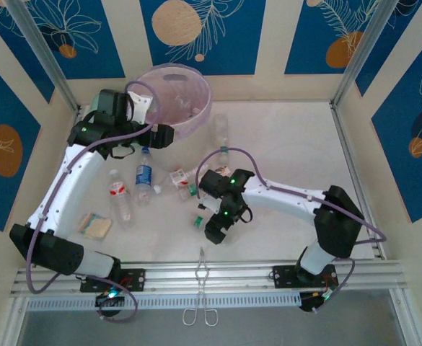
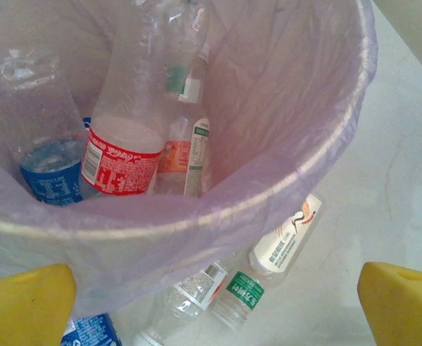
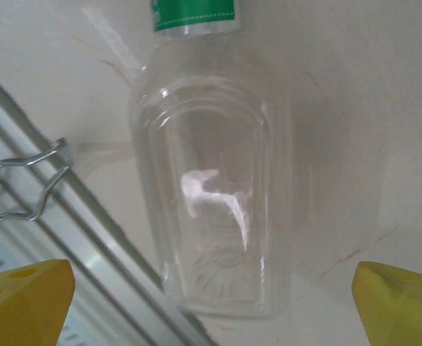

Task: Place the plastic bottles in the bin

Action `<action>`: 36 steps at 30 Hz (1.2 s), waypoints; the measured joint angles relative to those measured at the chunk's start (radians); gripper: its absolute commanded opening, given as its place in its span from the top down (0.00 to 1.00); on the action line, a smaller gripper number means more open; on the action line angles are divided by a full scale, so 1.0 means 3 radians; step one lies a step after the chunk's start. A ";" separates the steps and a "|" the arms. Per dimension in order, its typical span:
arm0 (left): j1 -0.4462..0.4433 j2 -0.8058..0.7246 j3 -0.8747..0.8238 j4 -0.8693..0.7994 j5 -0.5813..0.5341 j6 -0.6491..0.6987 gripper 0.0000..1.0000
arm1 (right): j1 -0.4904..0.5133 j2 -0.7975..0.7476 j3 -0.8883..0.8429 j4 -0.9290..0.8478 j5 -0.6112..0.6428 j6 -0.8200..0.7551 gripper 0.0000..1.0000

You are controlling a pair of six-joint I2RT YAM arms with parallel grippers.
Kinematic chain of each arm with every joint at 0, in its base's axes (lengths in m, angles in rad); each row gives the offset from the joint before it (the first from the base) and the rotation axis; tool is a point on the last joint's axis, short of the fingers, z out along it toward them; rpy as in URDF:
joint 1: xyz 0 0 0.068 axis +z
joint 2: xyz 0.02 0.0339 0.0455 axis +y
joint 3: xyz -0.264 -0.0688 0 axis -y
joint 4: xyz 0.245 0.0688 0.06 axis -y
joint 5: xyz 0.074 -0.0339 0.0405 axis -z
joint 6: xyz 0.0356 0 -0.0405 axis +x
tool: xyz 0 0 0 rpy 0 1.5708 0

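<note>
The gripper's spread fingers already are on either side of the clear base end (image 3: 223, 285) of the green-labelled bottle, so next I will lower my right gripper around that end of the bottle and close there.
The bin (image 1: 196, 121), white with a pinkish bag, stands at the back left and holds several plastic bottles, among them a red-labelled one (image 2: 120, 162) and a blue-labelled one (image 2: 48, 176). My left gripper (image 1: 166, 135) hangs open at the bin's near rim (image 2: 268, 194), its yellow fingertips (image 2: 23, 303) empty. Below the rim lie a white-labelled bottle (image 2: 290, 238) and a green-labelled bottle (image 2: 243, 292). My right gripper (image 1: 214, 232) is open over a clear green-labelled bottle (image 3: 203, 194) lying on the table, whose base sits between the spread fingertips (image 3: 402, 306) without touching them.
More bottles lie left of centre: a blue-labelled one (image 1: 144, 176) and a red-labelled one (image 1: 118, 194). A clear bottle (image 1: 220, 130) lies right of the bin. A yellowish sponge (image 1: 95, 225) lies front left. Metal tongs (image 1: 201, 288) rest on the front rail (image 3: 88, 238).
</note>
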 measured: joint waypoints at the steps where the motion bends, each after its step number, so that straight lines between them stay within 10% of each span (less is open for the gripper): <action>1: 0.0001 -0.0042 -0.0029 0.0024 0.0003 -0.0025 0.00 | 0.0008 0.0053 -0.0014 0.0048 0.0015 -0.0022 0.01; 27: 0.0013 -0.0251 -0.0315 0.0504 0.0366 -0.0554 0.00 | 0.0123 -0.0047 -0.0342 0.0247 0.0464 0.0266 0.50; 36: -0.0034 -0.0440 -0.0548 0.1086 0.0581 -0.1316 0.00 | -0.0463 -0.0933 -0.0245 0.0317 0.0163 0.0336 0.52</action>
